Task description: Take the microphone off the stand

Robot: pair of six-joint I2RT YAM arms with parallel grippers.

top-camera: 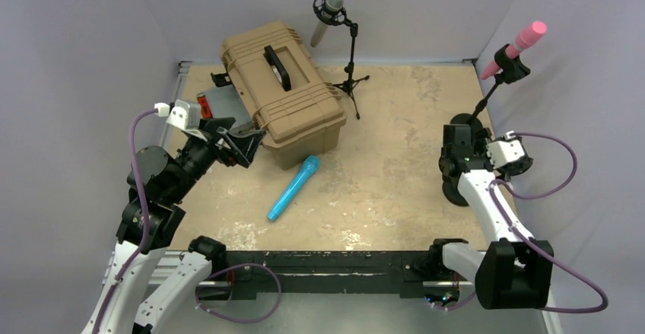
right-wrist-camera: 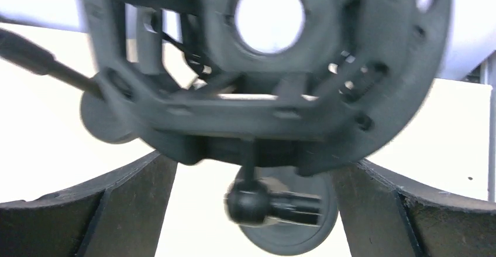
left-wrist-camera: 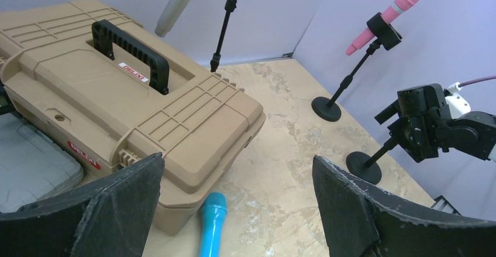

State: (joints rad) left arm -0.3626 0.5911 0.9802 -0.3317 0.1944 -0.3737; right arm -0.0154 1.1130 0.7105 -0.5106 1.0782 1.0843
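My right gripper swings outward and to the left in the top view, onto the tripod stand's upright pole (top-camera: pixel 352 50) next, because that stand holds the grey microphone.
A pink microphone (top-camera: pixel 517 47) sits in the clip of a round-base stand (top-camera: pixel 487 98) at the right; it also shows in the left wrist view (left-wrist-camera: pixel 389 14). A grey microphone (top-camera: pixel 325 16) hangs in a tripod stand (top-camera: pixel 352 60) at the back. A blue microphone (top-camera: pixel 293 189) lies flat on the table beside the toolbox. My right gripper (top-camera: pixel 456 147) is open around the empty black holder (right-wrist-camera: pixel 263 81) of a third stand, whose round base (right-wrist-camera: pixel 292 233) lies below. My left gripper (top-camera: pixel 243 140) is open and empty by the toolbox's front, above the blue microphone (left-wrist-camera: pixel 212 225).
A tan toolbox (top-camera: pixel 281 90) with a black handle stands at the back left, beside a grey case (top-camera: pixel 220 106). The empty stand's base (top-camera: pixel 456 195) sits near the right edge. Purple walls close in the back and both sides.
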